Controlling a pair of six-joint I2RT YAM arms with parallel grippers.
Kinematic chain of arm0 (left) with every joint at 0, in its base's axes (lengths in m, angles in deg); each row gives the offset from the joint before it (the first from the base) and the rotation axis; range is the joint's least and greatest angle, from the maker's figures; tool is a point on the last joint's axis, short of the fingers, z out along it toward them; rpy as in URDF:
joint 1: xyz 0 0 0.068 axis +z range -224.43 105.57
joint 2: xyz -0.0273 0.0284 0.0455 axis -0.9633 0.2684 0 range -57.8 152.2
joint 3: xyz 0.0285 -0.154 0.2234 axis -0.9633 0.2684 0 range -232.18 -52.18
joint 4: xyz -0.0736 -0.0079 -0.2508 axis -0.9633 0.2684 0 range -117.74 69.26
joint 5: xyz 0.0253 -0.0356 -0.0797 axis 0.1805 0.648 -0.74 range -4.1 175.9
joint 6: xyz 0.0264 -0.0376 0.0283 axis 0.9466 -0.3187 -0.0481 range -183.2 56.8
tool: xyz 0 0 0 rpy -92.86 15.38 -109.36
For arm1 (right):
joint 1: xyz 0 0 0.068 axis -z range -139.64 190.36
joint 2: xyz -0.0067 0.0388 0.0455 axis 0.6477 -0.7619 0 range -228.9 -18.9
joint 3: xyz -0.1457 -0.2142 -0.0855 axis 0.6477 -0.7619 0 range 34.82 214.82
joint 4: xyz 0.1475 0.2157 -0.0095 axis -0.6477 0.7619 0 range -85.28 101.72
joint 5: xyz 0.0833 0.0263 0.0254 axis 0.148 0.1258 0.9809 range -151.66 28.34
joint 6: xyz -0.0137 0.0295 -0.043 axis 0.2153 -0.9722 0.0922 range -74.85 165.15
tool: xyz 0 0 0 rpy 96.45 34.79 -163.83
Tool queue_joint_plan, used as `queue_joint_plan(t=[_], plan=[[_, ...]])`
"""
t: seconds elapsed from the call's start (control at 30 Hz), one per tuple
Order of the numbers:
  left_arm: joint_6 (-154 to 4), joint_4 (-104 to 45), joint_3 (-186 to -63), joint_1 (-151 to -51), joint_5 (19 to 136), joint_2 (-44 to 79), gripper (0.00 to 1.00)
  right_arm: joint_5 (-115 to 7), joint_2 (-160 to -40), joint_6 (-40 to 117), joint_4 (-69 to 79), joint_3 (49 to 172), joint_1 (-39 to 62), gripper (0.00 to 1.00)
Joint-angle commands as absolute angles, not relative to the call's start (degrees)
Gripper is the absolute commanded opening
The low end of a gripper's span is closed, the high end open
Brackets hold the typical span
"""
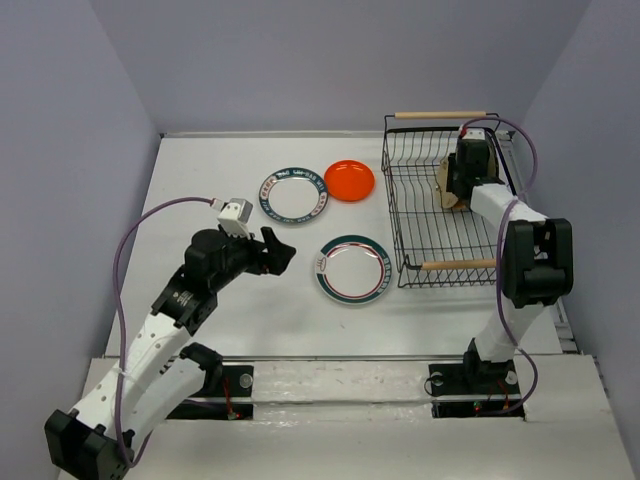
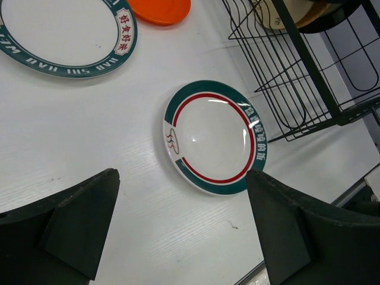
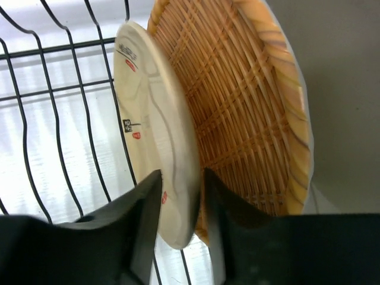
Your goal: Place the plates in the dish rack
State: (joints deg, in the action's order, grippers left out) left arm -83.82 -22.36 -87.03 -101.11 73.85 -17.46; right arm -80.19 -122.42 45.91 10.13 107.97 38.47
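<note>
The left gripper comes down toward the green-and-red-rimmed plate (image 2: 214, 136) next, to its rim by the wavy emblem, since that part of the rim faces my open fingers.
The black wire dish rack (image 1: 392, 190) stands at the back right. Inside it a beige plate (image 3: 154, 113) stands on edge against a woven tan plate (image 3: 237, 101). My right gripper (image 3: 181, 196) straddles the beige plate's lower rim, its jaws slightly open with a gap on the woven plate's side. On the table lie a green-and-red-rimmed white plate (image 1: 352, 269), a dark-rimmed white plate (image 1: 293, 195) and a small orange-red plate (image 1: 349, 180). My left gripper (image 1: 285, 255) hovers wide open and empty, just left of the green-and-red-rimmed plate (image 2: 214, 136).
The rack's wooden handles (image 1: 440, 115) lie at its far and near ends. Grey walls close in the white table on three sides. The right arm's cable (image 1: 520, 150) loops over the rack's right side.
</note>
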Motion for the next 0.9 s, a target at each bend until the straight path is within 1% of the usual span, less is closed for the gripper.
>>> queue_joint_plan(t=[0.0,0.03,0.07,0.13,0.23,0.3,0.33,0.4,0.43,0.47,0.53,0.57,0.63,0.8,0.87], plan=[[-84.82,-23.18,-89.62,-101.5,72.89,-14.83,0.99,-81.17,-120.24,44.28,6.92,107.95,38.69,0.46],[-85.08,-22.91,-89.71,-101.42,72.37,-12.82,0.99,-81.09,-119.72,43.49,7.09,107.95,38.69,0.54],[-85.95,-22.74,-89.54,-101.41,71.23,-11.06,0.99,-80.56,-118.58,43.14,7.79,108.21,38.69,0.57],[-87.45,-23.0,-89.36,-101.5,69.91,-9.47,0.99,-80.12,-117.17,42.34,8.76,108.74,38.69,0.6],[-89.38,-23.87,-88.75,-101.5,68.5,-7.71,0.99,-76.36,-113.31,39.97,10.52,109.44,38.69,0.66],[-91.14,-25.98,-87.87,-101.5,68.06,-7.44,0.99,-73.63,-111.01,37.6,11.23,109.36,38.69,0.68],[-92.45,-27.03,-86.21,-101.59,67.97,-7.35,0.99,-72.14,-108.4,36.9,11.31,108.92,38.69,0.72],[-96.65,-31.86,-84.1,-101.94,67.62,-6.91,0.99,-69.75,-105.92,34.88,11.49,108.48,38.09,0.73],[-98.16,-33.44,-81.91,-102.72,68.31,-5.78,0.97,-69.14,-103.56,34.35,11.58,107.87,37.47,0.77],[-99.66,-35.02,-80.76,-103.25,68.76,-4.99,0.96,-68.18,-102.49,33.73,11.67,107.6,37.46,0.85],[-102.64,-40.12,-78.39,-104.4,70.77,-1.75,0.93,-65.45,-100.38,31.45,12.63,107.16,36.15,0.93],[-103.18,-41.27,-78.11,-105.01,71.83,-0.33,0.9,-64.22,-98.11,30.49,12.55,105.85,36.15,0.94],[-104.24,-44.52,-77.94,-106.86,75.17,4.15,0.87,-58.87,-95.73,28.11,10.88,103.66,33.78,0.94],[-104.07,-48.74,-81.18,-109.15,77.37,14.08,0.85,-54.55,-88.61,25.12,6.4,95.75,29.38,0.94],[-103.72,-49.28,-83.99,-109.94,77.81,18.91,0.84,-53.32,-87.37,24.76,6.22,94.42,28.6,0.94]])
